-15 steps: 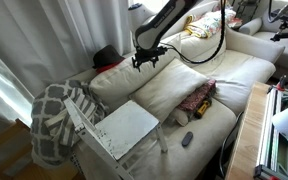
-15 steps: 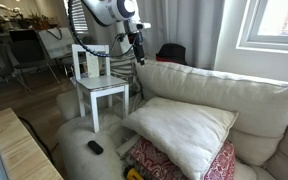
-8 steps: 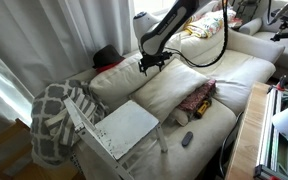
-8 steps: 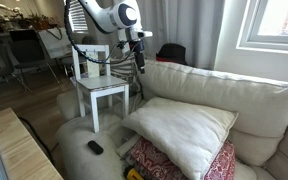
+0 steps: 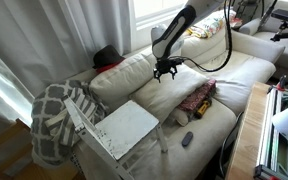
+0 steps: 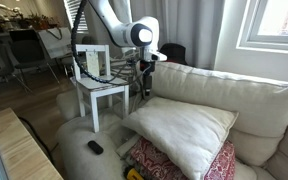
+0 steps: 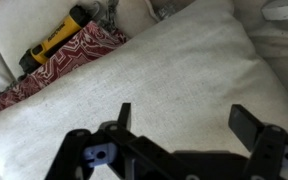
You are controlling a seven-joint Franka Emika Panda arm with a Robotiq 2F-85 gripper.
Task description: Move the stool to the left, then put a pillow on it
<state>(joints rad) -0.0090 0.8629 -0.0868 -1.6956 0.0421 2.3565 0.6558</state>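
My gripper's open fingers are clear of the fabric, and the cream pillow's edge (image 5: 185,94) (image 7: 104,64) is below, toward the red patterned pillow. My gripper needs to lower them onto it next.
The white stool (image 5: 124,127) (image 6: 101,88) stands on the sofa's end, its flat square top bare. The large cream pillow (image 5: 174,88) (image 6: 184,130) (image 7: 154,70) lies on the sofa seat. My gripper (image 5: 166,71) (image 6: 149,72) (image 7: 184,118) hangs open and empty just above the pillow's rear part. In the wrist view both fingers frame the pillow's fabric without touching it.
A red patterned pillow (image 5: 197,98) (image 6: 184,162) (image 7: 54,62) lies partly under the cream one, with a yellow object (image 7: 52,40) beside it. A grey-and-white blanket (image 5: 54,115) drapes the sofa arm. A black remote (image 5: 186,140) (image 6: 95,147) lies on the seat.
My gripper has moved away from the stool side, along the sofa back, and down over the cream pillow. It stays open. The stool and pillows have not moved.
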